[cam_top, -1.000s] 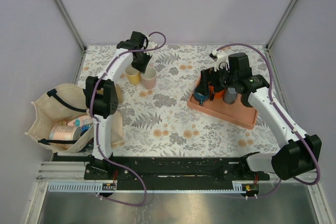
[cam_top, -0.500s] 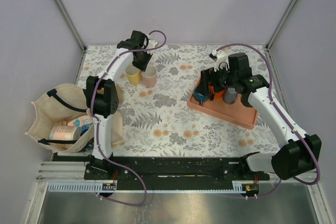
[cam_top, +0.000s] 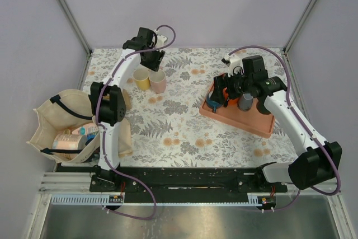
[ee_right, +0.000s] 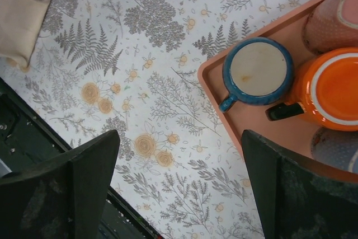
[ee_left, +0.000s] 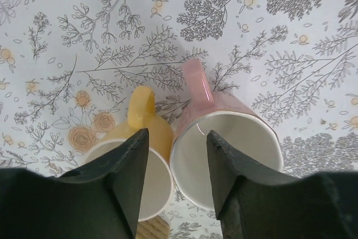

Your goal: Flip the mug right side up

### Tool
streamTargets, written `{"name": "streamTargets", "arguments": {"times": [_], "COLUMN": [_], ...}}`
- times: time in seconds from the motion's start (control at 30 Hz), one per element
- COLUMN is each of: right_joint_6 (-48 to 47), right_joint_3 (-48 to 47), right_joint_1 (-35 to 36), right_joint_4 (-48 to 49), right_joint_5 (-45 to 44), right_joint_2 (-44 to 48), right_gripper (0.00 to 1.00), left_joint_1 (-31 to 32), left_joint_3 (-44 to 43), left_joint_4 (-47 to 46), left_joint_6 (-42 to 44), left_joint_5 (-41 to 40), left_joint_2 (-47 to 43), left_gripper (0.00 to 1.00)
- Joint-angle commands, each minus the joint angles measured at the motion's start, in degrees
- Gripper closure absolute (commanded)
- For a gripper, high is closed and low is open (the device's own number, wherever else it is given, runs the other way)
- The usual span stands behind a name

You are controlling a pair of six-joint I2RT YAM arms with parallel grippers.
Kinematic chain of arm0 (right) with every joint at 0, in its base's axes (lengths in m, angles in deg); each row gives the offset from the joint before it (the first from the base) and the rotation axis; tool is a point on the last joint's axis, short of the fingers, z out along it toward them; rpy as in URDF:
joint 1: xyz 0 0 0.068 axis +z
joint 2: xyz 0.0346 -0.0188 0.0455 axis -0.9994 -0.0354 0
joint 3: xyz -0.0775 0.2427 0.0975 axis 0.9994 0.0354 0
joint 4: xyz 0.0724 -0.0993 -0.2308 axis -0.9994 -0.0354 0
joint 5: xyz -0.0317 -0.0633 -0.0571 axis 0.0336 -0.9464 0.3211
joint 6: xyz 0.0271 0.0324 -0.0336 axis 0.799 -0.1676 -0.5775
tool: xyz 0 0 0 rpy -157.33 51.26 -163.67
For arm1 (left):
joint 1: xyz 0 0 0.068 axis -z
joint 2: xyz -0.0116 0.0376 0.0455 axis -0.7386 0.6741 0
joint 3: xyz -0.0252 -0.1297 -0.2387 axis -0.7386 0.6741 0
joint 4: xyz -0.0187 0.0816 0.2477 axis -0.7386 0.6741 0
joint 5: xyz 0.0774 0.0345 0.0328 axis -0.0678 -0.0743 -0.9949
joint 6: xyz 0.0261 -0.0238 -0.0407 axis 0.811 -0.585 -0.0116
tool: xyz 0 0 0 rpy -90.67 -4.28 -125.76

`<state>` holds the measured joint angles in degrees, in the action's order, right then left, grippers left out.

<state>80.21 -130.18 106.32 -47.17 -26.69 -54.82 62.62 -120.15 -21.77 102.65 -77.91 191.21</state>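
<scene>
Next, my right gripper needs to shift over the orange mug's black handle point(cam_top: 226, 103) point(ee_right: 285, 111), turn and descend, since the handle juts out below it and to its right in the wrist view.
A blue mug point(ee_right: 257, 71) stands upside down, base up, in the near-left corner of the salmon tray point(ee_right: 254, 130); it also shows in the top view point(cam_top: 211, 101). My right gripper point(ee_right: 179, 138) is open and empty, hovering above the tray's left edge point(cam_top: 221, 90). A yellow mug point(ee_left: 146, 138) and a pink mug point(ee_left: 226, 138) stand upright side by side at the far left of the table point(cam_top: 141, 79) point(cam_top: 159, 83). My left gripper point(ee_left: 177, 134) is open and empty above them, apart from both point(cam_top: 155, 60).
The tray also holds an orange mug point(ee_right: 330, 90) with a black handle, a pink speckled mug point(ee_right: 335, 20) and a grey mug point(cam_top: 245, 102). A canvas bag point(cam_top: 61, 127) with packets sits at the left edge. A folded cloth point(cam_top: 124, 132) lies by the left arm.
My left gripper has lifted off the pink and yellow mugs and drawn back toward the far edge. The right arm has barely moved.
</scene>
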Motion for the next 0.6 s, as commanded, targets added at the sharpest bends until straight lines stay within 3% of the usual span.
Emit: {"name": "streamTargets", "arguments": {"times": [0.0, 0.17, 0.4, 0.57], "right_joint_6": [-2.86, -3.74, 2.14, 0.13], "right_joint_3": [-3.25, 1.05, 7.73, 5.99], "right_joint_1": [0.11, -0.94, -5.25, -12.45], "right_joint_4": [-2.83, -2.65, 0.07, -1.24], "right_joint_5": [-7.87, -22.46, -39.42, -36.03], "right_joint_2": [1.25, 3.27, 6.0, 4.95], "right_gripper": [0.0, 0.01, 0.07, 0.05], "left_joint_1": [-0.24, -0.33, -0.24, -0.15], "left_joint_3": [-3.66, 2.56, 16.01, 25.85], "left_joint_4": [-1.46, -4.52, -9.64, -12.27], "left_joint_6": [-2.33, -3.21, -13.65, -17.62], "left_joint_5": [0.76, 3.92, 8.22, 13.41], "left_joint_2": [-7.66, -17.67, -30.51, -36.92], "left_gripper": [0.46, 0.35, 0.23, 0.23]}}
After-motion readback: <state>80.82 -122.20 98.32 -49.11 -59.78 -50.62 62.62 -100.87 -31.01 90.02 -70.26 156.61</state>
